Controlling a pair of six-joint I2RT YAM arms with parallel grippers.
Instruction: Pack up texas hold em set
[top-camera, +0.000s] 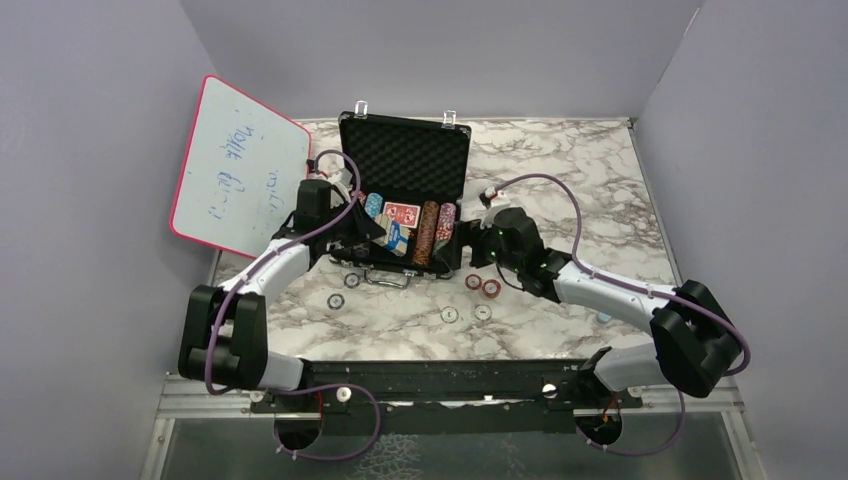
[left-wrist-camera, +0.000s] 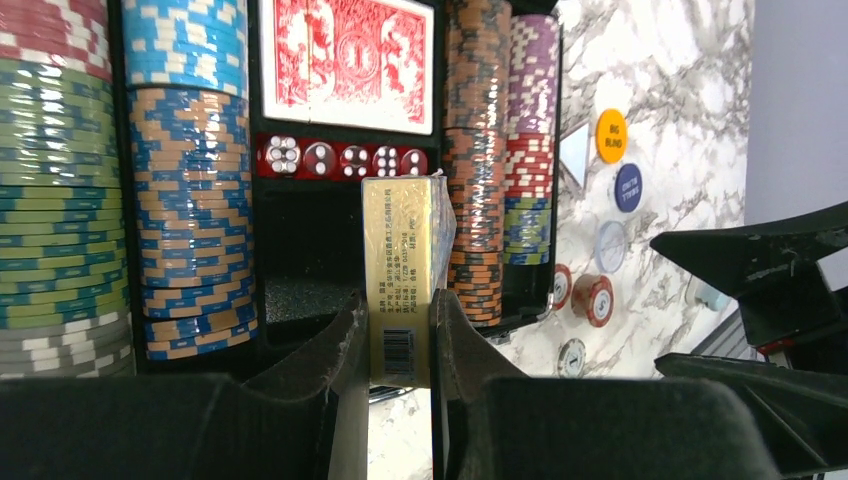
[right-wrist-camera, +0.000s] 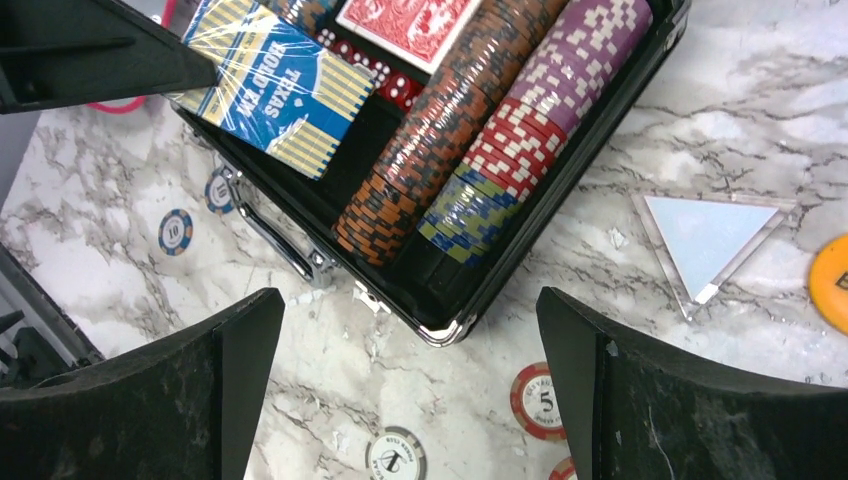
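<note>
My left gripper lowers the blue card deck into the empty slot beside the red dice next and releases it, since the red deck fills the other slot.
The black case lies open at the table's back, foam lid up. It holds rows of striped chips, a red deck and red dice. My left gripper is shut on the blue card deck, held edge-on over the empty slot below the dice. The deck's blue face shows in the right wrist view. My right gripper is open and empty above the case's near right corner. Loose chips lie in front of the case: red ones and white ones.
The pink-framed whiteboard leans on the left wall. An orange button, a blue button and a clear triangle lie right of the case. More chips lie near the case handle.
</note>
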